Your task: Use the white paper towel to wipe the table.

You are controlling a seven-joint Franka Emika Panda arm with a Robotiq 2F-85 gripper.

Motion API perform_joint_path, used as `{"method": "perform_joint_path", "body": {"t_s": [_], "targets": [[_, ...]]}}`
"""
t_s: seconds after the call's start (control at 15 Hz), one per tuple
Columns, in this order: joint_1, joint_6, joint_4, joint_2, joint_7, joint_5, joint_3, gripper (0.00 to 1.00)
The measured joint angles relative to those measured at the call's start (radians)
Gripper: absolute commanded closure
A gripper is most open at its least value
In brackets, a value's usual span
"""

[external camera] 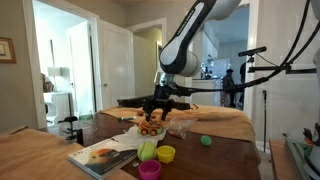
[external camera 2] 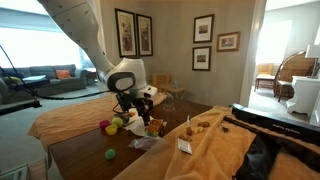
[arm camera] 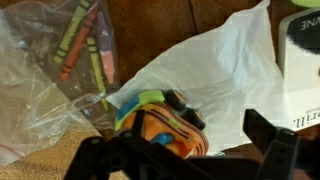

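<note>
My gripper is above the toy, and the bare part of the paper towel is to the toy's right in the wrist view. My gripper should move clear of the toy and down next.
The white paper towel lies crumpled on the dark brown table, seen close in the wrist view. An orange toy with green and blue parts and black wheels rests on its near edge. My gripper is open, its dark fingers either side of the toy and just above the towel. In both exterior views the gripper hangs low over the pile of things in the middle of the table; the towel shows as a white patch beside it.
A clear plastic bag of crayons lies left of the towel and a white book right of it. The book, small coloured cups and a green ball lie nearby. Tan cloth covers one end.
</note>
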Motion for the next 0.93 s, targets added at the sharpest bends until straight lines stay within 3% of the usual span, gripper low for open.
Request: {"method": "perform_joint_path", "body": {"t_s": [0.47, 0.93], "targets": [[0.150, 0.039, 0.000, 0.063, 0.282, -0.147, -0.078, 0.00], [0.195, 0.114, 0.027, 0.138, 0.267, -0.171, -0.071, 0.00]]}}
